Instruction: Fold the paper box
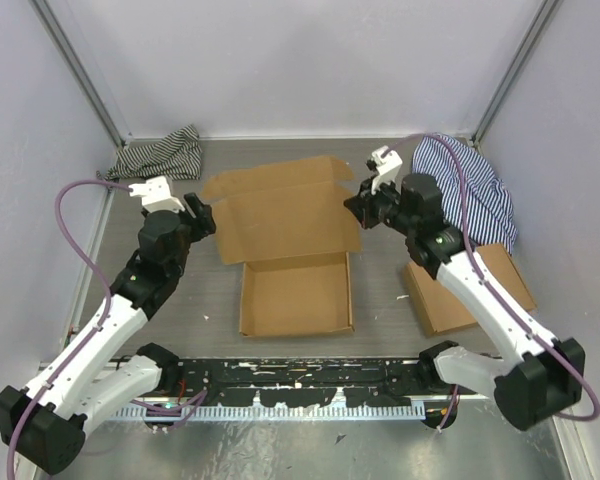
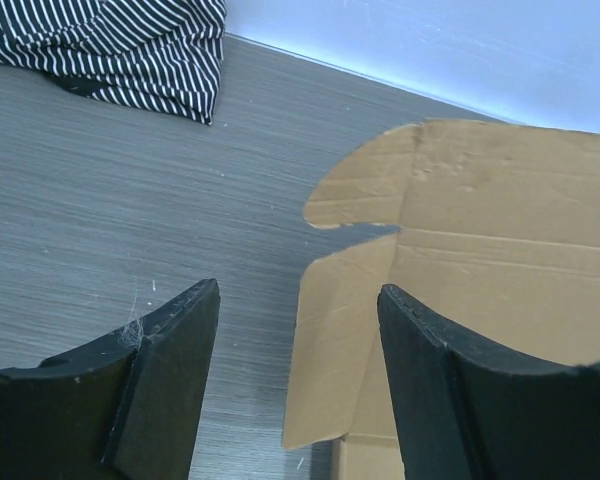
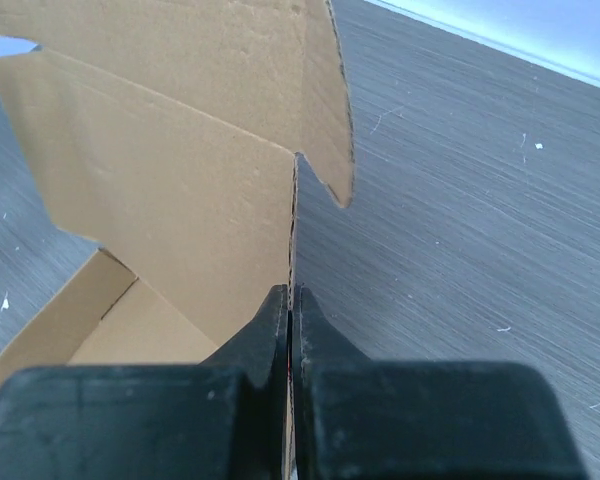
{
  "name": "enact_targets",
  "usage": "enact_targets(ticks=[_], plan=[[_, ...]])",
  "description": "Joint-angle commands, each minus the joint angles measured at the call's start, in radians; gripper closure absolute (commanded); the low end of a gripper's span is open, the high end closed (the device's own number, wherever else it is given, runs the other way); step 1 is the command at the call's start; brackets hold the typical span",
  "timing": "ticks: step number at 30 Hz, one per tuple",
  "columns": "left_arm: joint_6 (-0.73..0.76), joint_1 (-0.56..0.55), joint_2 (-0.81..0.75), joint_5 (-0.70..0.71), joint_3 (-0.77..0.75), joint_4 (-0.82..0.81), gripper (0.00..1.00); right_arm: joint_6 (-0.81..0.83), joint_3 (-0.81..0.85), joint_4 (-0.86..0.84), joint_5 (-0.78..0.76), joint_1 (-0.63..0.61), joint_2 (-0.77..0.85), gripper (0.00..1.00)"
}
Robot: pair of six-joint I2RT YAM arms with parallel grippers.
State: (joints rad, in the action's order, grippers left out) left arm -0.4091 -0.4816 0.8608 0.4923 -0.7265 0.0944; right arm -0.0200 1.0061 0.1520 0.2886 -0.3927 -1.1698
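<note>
My left gripper goes toward the right in the top view onto the lid's unheld side edge [image 1: 219,234] [image 2: 342,330] next, since its flap hangs untouched between the open fingers.
The paper box [image 1: 295,290] is brown cardboard in the middle of the table, a shallow tray with its lid [image 1: 285,215] raised behind it. My right gripper [image 1: 358,205] is shut on the lid's right side flap; in the right wrist view [image 3: 291,305] the flap's edge [image 3: 293,230] runs between the closed pads. My left gripper [image 1: 202,215] is open at the lid's left edge. In the left wrist view [image 2: 298,340] the lid's left flap [image 2: 340,330] hangs between the spread fingers without touching them.
A striped cloth [image 1: 160,155] lies at the back left and also shows in the left wrist view [image 2: 120,50]. A blue striped cloth [image 1: 470,190] lies at the back right. A flat cardboard stack [image 1: 470,290] lies under my right arm.
</note>
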Motion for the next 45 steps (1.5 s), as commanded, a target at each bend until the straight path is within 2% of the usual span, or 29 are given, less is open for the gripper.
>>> enact_targets(ticks=[1, 10, 14, 25, 28, 32, 36, 41, 45], plan=[[0.012, -0.003, -0.013, -0.014, -0.014, 0.005, 0.29, 0.051, -0.124, -0.179, 0.019, -0.005, 0.129, 0.99], [0.006, -0.003, 0.028, -0.068, -0.022, 0.057, 0.32, 0.033, -0.209, -0.204, 0.014, -0.005, 0.225, 0.99], [0.0, -0.003, 0.05, -0.122, -0.011, 0.036, 0.32, 0.034, -0.205, -0.186, 0.022, -0.005, 0.241, 0.99], [0.009, -0.003, 0.133, -0.139, -0.007, -0.031, 0.33, 0.03, -0.207, -0.162, 0.04, -0.006, 0.255, 0.99], [0.002, -0.003, 0.129, -0.159, -0.003, -0.051, 0.44, 0.026, -0.205, -0.154, 0.037, -0.005, 0.251, 0.99], [-0.008, -0.003, 0.1, -0.2, -0.005, -0.056, 0.68, 0.01, -0.172, -0.115, 0.038, -0.005, 0.226, 0.99], [-0.008, -0.003, 0.081, -0.255, -0.023, -0.04, 0.88, -0.038, -0.11, -0.052, 0.026, -0.011, 0.178, 0.99], [-0.009, -0.003, 0.08, -0.316, -0.04, -0.035, 0.99, -0.043, -0.071, -0.035, -0.052, -0.063, 0.141, 0.99], [-0.008, -0.003, 0.088, -0.334, -0.045, -0.025, 1.0, -0.04, -0.047, -0.037, -0.116, -0.088, 0.105, 0.99]])
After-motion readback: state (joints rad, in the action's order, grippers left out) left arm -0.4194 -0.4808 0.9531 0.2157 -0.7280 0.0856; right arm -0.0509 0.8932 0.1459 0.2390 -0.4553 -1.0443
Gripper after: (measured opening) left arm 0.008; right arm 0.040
